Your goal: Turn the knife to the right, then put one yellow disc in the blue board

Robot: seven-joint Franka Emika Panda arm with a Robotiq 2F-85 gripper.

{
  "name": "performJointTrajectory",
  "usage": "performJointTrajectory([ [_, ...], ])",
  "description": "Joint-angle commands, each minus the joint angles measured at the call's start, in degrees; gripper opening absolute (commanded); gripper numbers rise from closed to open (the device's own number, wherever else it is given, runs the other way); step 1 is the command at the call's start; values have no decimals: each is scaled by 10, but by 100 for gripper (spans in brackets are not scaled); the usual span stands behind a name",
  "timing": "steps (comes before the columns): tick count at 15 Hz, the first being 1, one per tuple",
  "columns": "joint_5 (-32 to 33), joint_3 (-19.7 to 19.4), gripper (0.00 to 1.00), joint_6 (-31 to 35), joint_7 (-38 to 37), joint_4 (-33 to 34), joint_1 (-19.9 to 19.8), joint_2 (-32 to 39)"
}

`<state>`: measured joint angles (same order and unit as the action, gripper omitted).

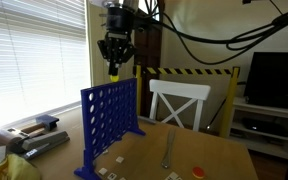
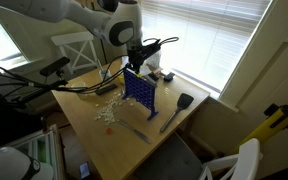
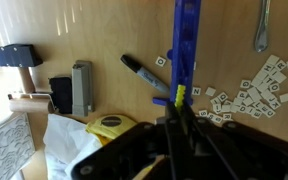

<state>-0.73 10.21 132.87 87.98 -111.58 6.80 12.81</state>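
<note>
My gripper shifts slightly above the blue board's top edge [image 1: 114, 83] [image 3: 181, 88] next and releases the yellow disc edge-on in line with it.
The blue board [image 1: 109, 122] stands upright on the wooden table; it also shows in an exterior view [image 2: 139, 92] and edge-on from above in the wrist view [image 3: 186, 40]. My gripper [image 1: 114, 58] hangs just above the board's top edge, shut on a yellow disc [image 1: 114, 72]. In the wrist view the yellow disc [image 3: 181, 95] sits edge-on between the fingertips [image 3: 181, 108], in line with the board's top. The knife [image 1: 168, 150] lies flat on the table beside the board, apart from it; it also shows in the wrist view [image 3: 263, 25].
An orange-red disc [image 1: 197, 171] lies near the table's front edge. Letter tiles [image 3: 254, 88] are scattered beside the board. A marker [image 3: 142, 72], stapler [image 3: 81, 86], mallet [image 3: 14, 55] and crumpled yellow object lie on its other side. A white chair [image 1: 179, 100] stands behind the table.
</note>
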Motion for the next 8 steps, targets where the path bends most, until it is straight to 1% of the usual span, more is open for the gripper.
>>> performJointTrajectory([
  [1,-18,8,2,-29,16,-1,-9,3],
  [3,-17,7,2,-43,14,0,-9,5],
  [8,-8,6,2,-30,14,-3,-8,8],
])
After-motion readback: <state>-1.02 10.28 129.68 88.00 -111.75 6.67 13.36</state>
